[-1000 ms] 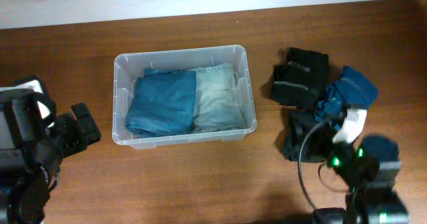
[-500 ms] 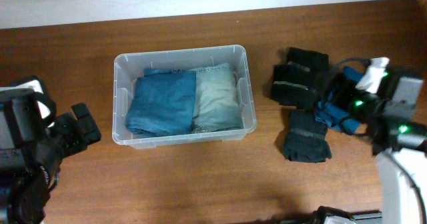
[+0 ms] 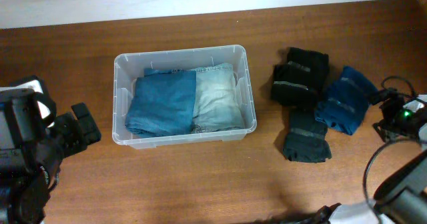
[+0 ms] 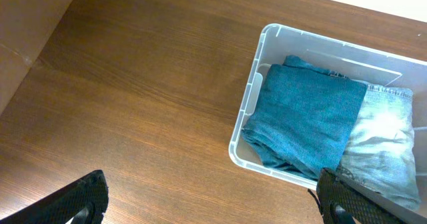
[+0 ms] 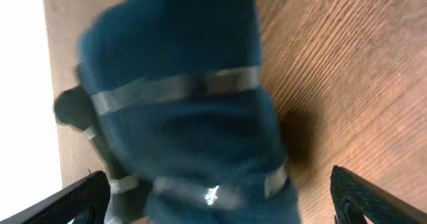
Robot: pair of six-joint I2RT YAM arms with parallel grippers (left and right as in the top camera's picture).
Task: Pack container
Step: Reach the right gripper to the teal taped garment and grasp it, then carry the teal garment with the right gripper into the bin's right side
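I will next move the open fingers of my right gripper to the left in the overhead view to the folded blue garment, onto its striped middle [image 3: 350, 99] [image 5: 200, 136].
The clear plastic container [image 3: 118, 91] stands at the table's middle and holds a folded teal towel [image 3: 161, 104] and pale folded jeans [image 3: 217, 101]. It also shows in the left wrist view [image 4: 248, 111]. My left gripper [image 3: 81, 125] is open and empty, left of the container. My right gripper [image 3: 393, 114] is open at the far right, just right of a folded blue garment with grey stripes [image 3: 343, 101]. In the blurred right wrist view, that garment [image 5: 180, 104] fills the space ahead of the open fingers [image 5: 220, 204].
Two black folded garments lie right of the container, one at the back [image 3: 299, 76] and one nearer the front [image 3: 305, 137]. A pale wall runs along the table's far edge.
My right arm has swung from the front right, over the clothes pile, out to the far right edge. The blue garment now lies uncovered. The left arm has not moved.
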